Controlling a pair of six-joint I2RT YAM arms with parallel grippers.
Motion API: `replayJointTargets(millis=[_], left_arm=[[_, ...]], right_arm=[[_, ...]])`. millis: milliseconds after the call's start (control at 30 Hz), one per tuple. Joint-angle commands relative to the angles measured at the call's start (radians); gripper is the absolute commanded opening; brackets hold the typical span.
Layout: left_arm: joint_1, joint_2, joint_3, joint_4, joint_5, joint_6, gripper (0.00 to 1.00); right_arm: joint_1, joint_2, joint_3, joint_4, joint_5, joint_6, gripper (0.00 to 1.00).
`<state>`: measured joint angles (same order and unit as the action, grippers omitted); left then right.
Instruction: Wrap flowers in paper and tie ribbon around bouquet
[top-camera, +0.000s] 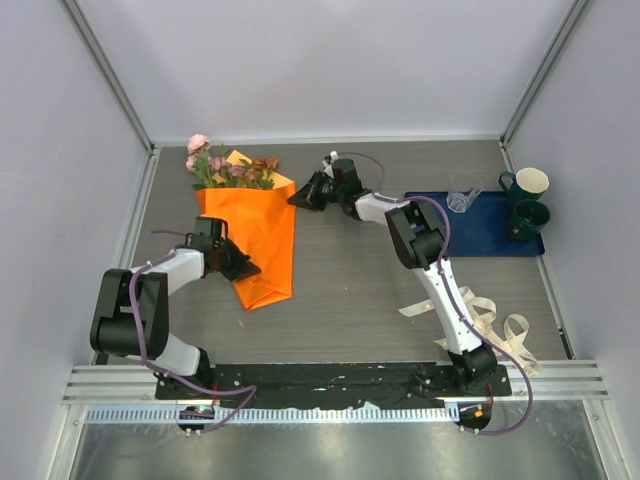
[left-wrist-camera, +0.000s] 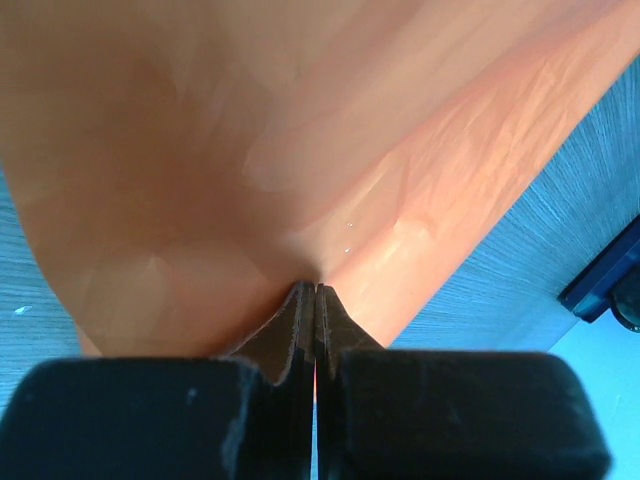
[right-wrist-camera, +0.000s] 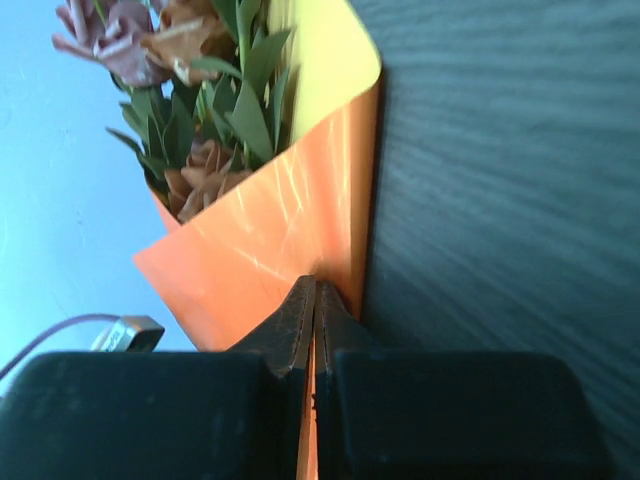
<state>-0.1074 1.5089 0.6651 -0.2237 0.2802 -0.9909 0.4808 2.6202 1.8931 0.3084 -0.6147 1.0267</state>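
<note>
My right gripper is on the folded edge, which runs on past my fingers to the paper's far corner (top-camera: 293, 184) (right-wrist-camera: 369, 95). So I will slide it outward along the edge and release the paper there.
The bouquet lies on the table at the back left: pink and brown flowers (top-camera: 232, 168) (right-wrist-camera: 200, 120) stick out of the top of a folded cone of orange paper (top-camera: 262, 235) (left-wrist-camera: 300, 130) (right-wrist-camera: 270, 240). My left gripper (top-camera: 250, 268) (left-wrist-camera: 316, 288) is shut on the paper's lower left edge, near the cone's narrow end. At the cone's upper right edge, just below the blooms, my right gripper (top-camera: 296, 198) (right-wrist-camera: 316, 283) is shut with a sliver of orange between its jaws. The cream ribbon (top-camera: 495, 322) lies looped beside the right arm's base, untouched.
A dark blue tray (top-camera: 490, 240) at the right holds a clear glass (top-camera: 463, 193), a green mug with a white inside (top-camera: 528, 183) and a dark green mug (top-camera: 528, 218). Grey walls close in the table on three sides.
</note>
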Motion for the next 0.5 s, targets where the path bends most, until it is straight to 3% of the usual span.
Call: replayJointTargets(millis=[0,200,467], left_arm=[[0.002,0.033,-0.076,-0.141,-0.096,0.035,0.0],[0.002,0.033,-0.078,-0.14,-0.093,0.029,0.0],[0.002,0.03,-0.082,-0.146,-0.081,0.029,0.0]], right_arm=[[-0.028,0.078,0.058,-0.14,0.136,0.004,0.0],[-0.034,0.184,0.277,-0.294,0.211,0.001,0.0],[-0.057,0.221,0.323,-0.339,0.345,0.081,0.0]])
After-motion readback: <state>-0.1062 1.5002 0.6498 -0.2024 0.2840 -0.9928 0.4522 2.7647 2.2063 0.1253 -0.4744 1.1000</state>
